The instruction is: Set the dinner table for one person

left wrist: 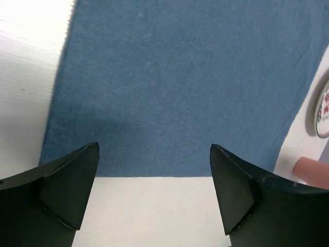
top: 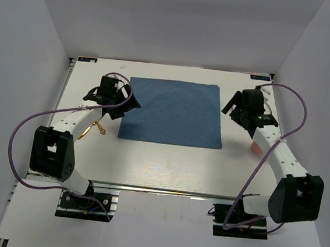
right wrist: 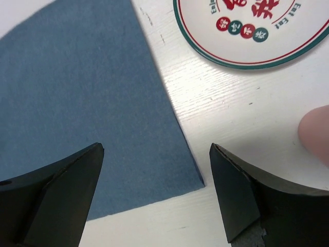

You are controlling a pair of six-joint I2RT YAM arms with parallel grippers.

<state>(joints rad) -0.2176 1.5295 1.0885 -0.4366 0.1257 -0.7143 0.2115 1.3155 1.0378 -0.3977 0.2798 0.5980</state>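
Observation:
The right gripper turns and lowers onto the plate's rim facing the cloth (right wrist: 187,38) next, because bare table beside that rim leaves room for a finger.
The white dinner table (top: 167,164) carries a blue cloth (top: 175,111) laid flat in its middle. My left gripper (top: 129,103) is open and empty at the cloth's left edge; its wrist view shows the cloth (left wrist: 175,82) spread beyond its open jaws (left wrist: 154,146). My right gripper (top: 232,106) is open and empty at the cloth's right edge. Its wrist view (right wrist: 157,146) shows the cloth's corner (right wrist: 103,103), a white plate (right wrist: 252,31) with a green-and-red rim and red lettering, and a pink cup (right wrist: 316,136). A gold utensil (top: 91,129) lies beside my left arm.
The pink cup (top: 255,147) shows beside my right forearm in the top view; the plate is hidden there by the arm. A metal rail (top: 164,190) runs along the table's near edge. White walls enclose the left, right and far sides.

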